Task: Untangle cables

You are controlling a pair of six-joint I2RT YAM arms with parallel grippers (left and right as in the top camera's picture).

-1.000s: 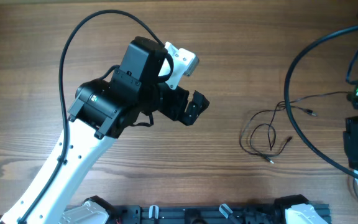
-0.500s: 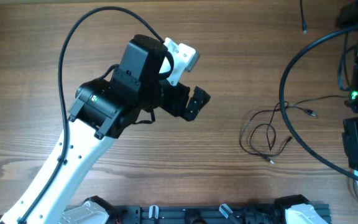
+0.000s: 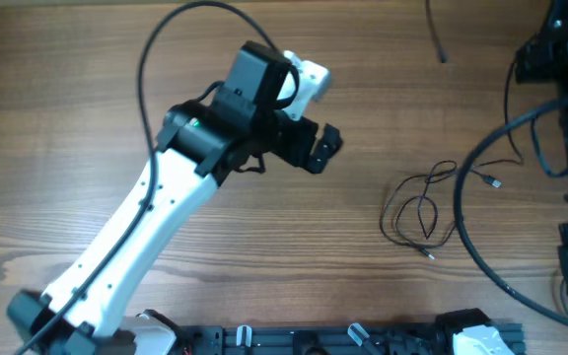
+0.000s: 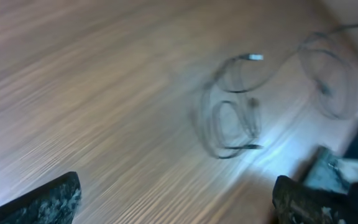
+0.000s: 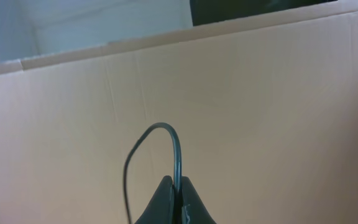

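Observation:
The left gripper swings to the right in the overhead view next, over the coil and onto the piece of cable my right gripper holds up.
The cables (image 3: 417,209) are thin black wires in a loose coil on the wooden table, right of centre; the left wrist view shows the cables (image 4: 234,123) blurred, ahead of the fingers. One strand (image 3: 434,32) hangs in the air near the far edge. My right gripper (image 5: 175,182) is shut on a thin black cable (image 5: 174,144) that arcs up out of its fingertips. My left gripper (image 3: 321,150) is open over bare wood, left of the coil, with nothing between its fingers (image 4: 50,200).
The right arm (image 3: 565,69) stands at the table's right edge, and its thick black cable (image 3: 461,212) curves past the coil. A small plug (image 3: 494,181) lies right of the coil. A cardboard wall (image 5: 260,93) fills the right wrist view.
The left arm has swung right and away from the front edge, towards the coil. The right arm has risen, lifting one strand off the table.

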